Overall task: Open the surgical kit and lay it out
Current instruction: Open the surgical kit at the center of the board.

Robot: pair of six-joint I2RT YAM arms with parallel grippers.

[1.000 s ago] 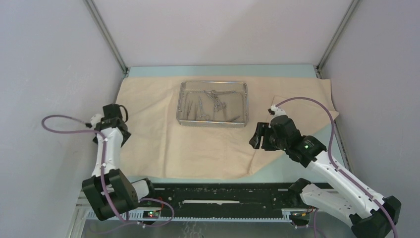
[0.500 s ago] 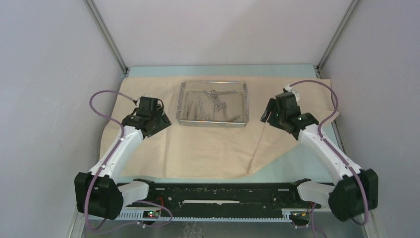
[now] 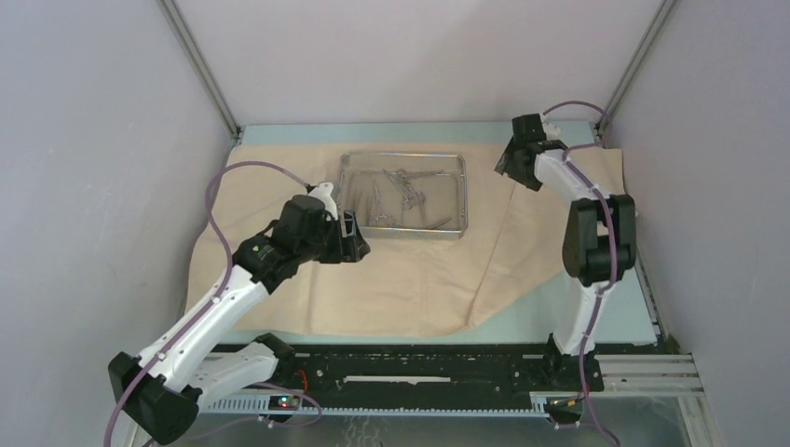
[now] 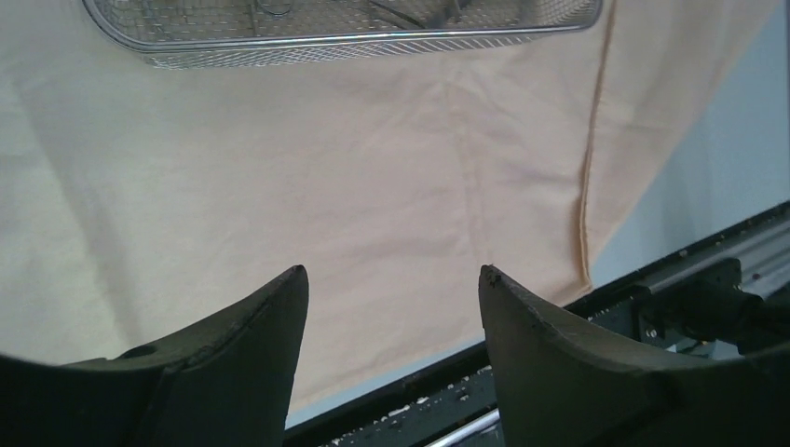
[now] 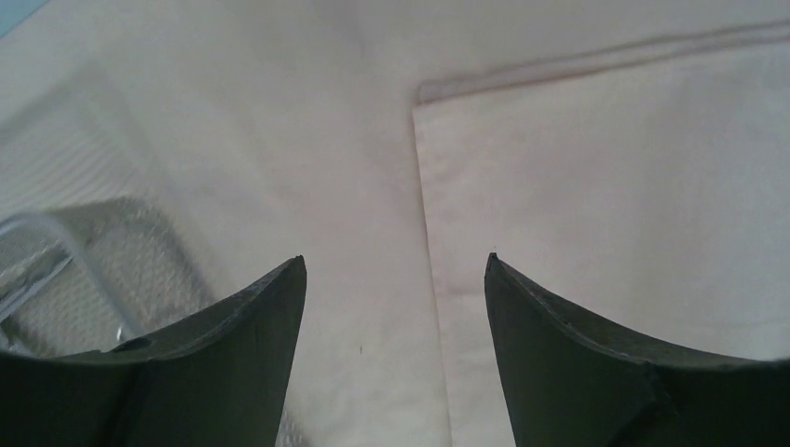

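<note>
I will next move my right gripper down and back onto the flap's tray-side edge near its corner.
The beige wrapping cloth [image 3: 401,279] lies spread open on the table. The steel mesh tray [image 3: 399,233] stands on it at the back centre and holds several ring-handled instruments [image 3: 401,191]. My left gripper [image 3: 356,240] is open and empty, hovering by the tray's front left corner. In the left wrist view [image 4: 391,272] it is over bare cloth [image 4: 326,168], with the tray's rim [image 4: 354,39] at the top. My right gripper [image 3: 509,168] is open and empty just right of the tray's back right corner. In the right wrist view [image 5: 396,263] it is over a cloth fold edge [image 5: 424,186], with the tray [image 5: 56,233] to the left.
A flap of cloth [image 3: 522,242] is folded over on the right, with its hem running to the front. Bare blue-grey table [image 3: 559,312] shows at the front right. A black rail [image 3: 419,365] runs along the near edge. Metal frame posts [image 3: 200,70] stand at the back corners.
My left arm swung from the table's left side to the tray's front left corner. My right arm moved from the front right to the back right beside the tray.
</note>
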